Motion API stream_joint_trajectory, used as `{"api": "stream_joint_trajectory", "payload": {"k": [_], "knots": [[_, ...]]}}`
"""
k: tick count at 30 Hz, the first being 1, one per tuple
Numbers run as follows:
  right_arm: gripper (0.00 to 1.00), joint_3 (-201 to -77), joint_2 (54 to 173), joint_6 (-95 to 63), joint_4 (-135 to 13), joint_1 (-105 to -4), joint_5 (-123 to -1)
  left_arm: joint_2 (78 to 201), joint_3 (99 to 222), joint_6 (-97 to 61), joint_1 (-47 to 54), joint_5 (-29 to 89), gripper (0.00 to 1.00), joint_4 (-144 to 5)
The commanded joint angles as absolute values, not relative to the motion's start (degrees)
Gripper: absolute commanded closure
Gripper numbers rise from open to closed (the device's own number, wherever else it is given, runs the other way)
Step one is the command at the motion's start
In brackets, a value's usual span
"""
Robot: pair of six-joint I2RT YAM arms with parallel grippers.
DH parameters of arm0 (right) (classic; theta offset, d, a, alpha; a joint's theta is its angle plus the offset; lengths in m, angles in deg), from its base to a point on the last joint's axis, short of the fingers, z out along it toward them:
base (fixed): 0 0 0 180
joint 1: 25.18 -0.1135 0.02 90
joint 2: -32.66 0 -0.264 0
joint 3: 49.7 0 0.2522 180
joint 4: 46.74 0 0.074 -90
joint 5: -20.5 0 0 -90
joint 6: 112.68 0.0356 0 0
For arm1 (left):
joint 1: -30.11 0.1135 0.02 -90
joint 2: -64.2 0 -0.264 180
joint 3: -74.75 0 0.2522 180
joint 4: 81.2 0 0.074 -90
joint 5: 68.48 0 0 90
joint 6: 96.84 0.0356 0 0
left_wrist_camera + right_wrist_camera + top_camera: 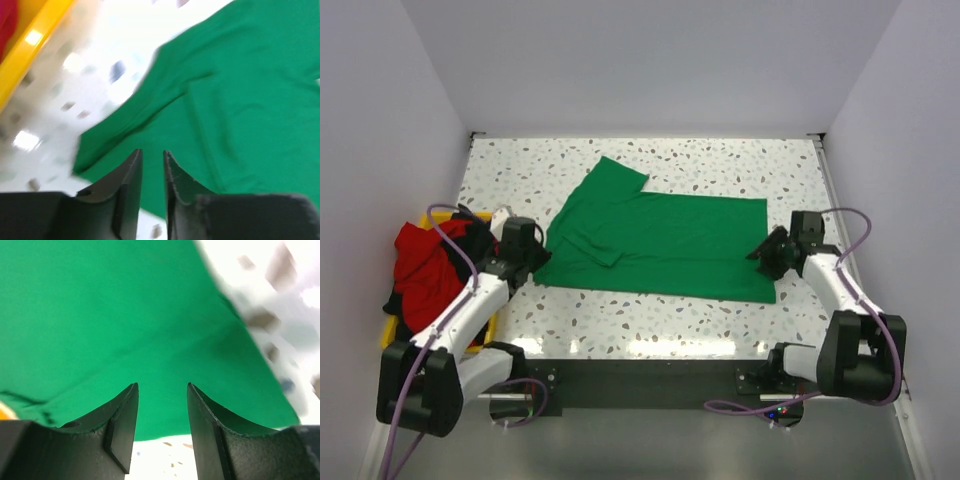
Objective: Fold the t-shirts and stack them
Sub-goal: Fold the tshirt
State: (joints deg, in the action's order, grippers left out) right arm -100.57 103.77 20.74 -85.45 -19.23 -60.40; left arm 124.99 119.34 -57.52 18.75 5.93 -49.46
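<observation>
The cloth at the green t-shirt's far hem corner (764, 202) still lies spread flat and unfolded, so next my right gripper should move outward along the hem to that corner.
A bright green t-shirt (670, 240) lies spread flat across the middle of the speckled table, one sleeve folded in over its left part. My left gripper (538, 258) hovers at the shirt's near-left corner. In the left wrist view, its jaws (152, 152) stand a narrow gap apart over the green cloth (240, 90), with nothing between them. My right gripper (760, 255) sits at the shirt's right edge. It is open (161, 385) above the hem (125, 315) and holds nothing. A red t-shirt (420, 270) and a black t-shirt (470, 240) are heaped at the left.
The red and black shirts rest in a yellow bin (388, 335) at the table's left edge, close to my left arm; its rim (35, 35) shows in the left wrist view. White walls enclose the table on the left, back and right.
</observation>
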Motion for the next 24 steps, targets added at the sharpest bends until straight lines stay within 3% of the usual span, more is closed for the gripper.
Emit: {"api": "stream_joint_trajectory", "payload": {"k": [1, 9, 12, 16, 19, 24], "knots": [[0.52, -113.25, 105.51, 16.36, -82.31, -19.99, -56.59, 129.74, 132.58, -50.99, 19.12, 9.29, 0.71, -61.42], [0.52, -132.36, 122.28, 10.90, -79.32, -20.88, -52.45, 167.78, 167.75, -39.99, 19.82, 16.51, 0.64, -67.80], [0.52, -136.32, 127.38, 10.46, -76.86, -20.96, -51.66, 180.62, 187.57, -30.94, 19.82, 24.66, 0.56, -65.00], [0.52, -142.98, 132.76, 9.85, -75.18, -20.96, -50.87, 193.55, 204.12, -21.37, 19.73, 26.35, 0.39, -56.39], [0.52, -147.29, 136.44, 9.93, -74.92, -20.96, -51.74, 201.03, 211.89, -18.10, 19.73, 28.11, 0.37, -54.43], [0.52, -151.70, 140.76, 10.20, -73.34, -21.05, -51.04, 205.43, 211.39, -16.34, 19.38, 29.17, 0.38, -58.82]]}}
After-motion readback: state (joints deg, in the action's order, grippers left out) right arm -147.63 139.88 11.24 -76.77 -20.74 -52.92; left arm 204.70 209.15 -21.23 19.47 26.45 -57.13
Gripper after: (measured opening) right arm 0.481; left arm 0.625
